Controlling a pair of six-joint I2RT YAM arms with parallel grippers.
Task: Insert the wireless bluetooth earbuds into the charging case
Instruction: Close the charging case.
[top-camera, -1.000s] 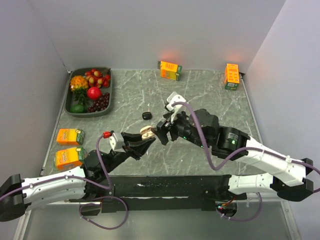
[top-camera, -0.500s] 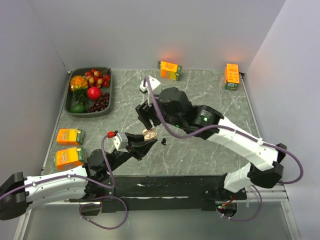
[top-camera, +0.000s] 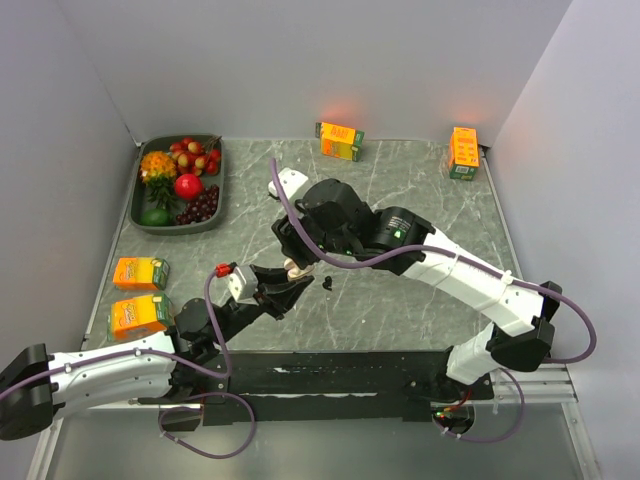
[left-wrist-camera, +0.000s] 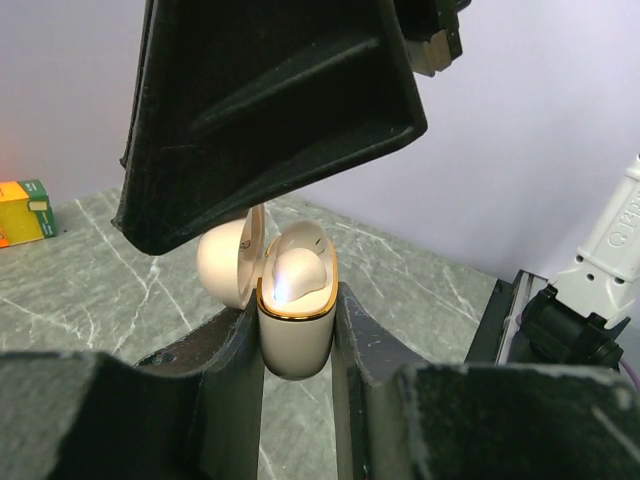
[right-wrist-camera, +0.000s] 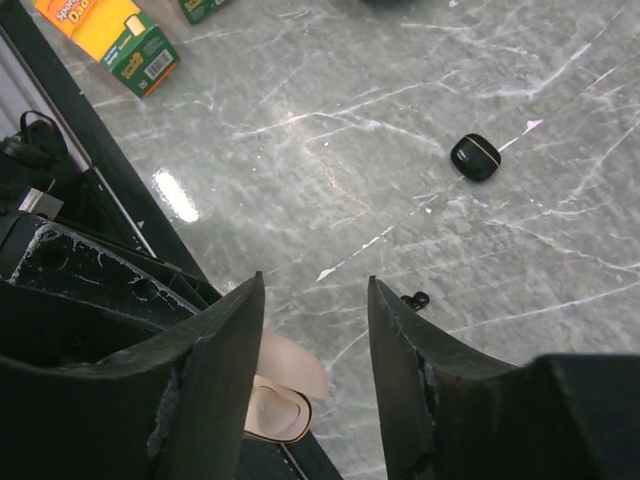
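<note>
The cream case (top-camera: 293, 270) goes outward and down in my left gripper next. It gets released on the bare marble beyond the small black case, since its earbud sits inside.
My left gripper (left-wrist-camera: 297, 305) is shut on the cream charging case (left-wrist-camera: 295, 345), held upright with its lid (left-wrist-camera: 228, 268) open. One whitish earbud (left-wrist-camera: 296, 275) sits in the case. My right gripper (right-wrist-camera: 315, 290) hangs open just above the case (right-wrist-camera: 275, 412), with nothing between its fingers (left-wrist-camera: 270, 110). In the top view the right gripper (top-camera: 297, 257) is over the left gripper (top-camera: 290, 279) and the case (top-camera: 293, 270). A tiny black earbud (top-camera: 327, 285) lies on the table just right of them and also shows in the right wrist view (right-wrist-camera: 415, 299).
A small black case (right-wrist-camera: 474, 157) lies on the marble table beyond the grippers. A fruit tray (top-camera: 222, 176) stands at the back left. Orange and green sponge boxes sit at the left (top-camera: 139, 272) (top-camera: 138, 314) and at the back (top-camera: 341, 140) (top-camera: 463, 152).
My right arm has swung left from beside the case to over it, and its jaws have narrowed. The small black case in the top view is now covered by that arm. The left arm has barely moved.
</note>
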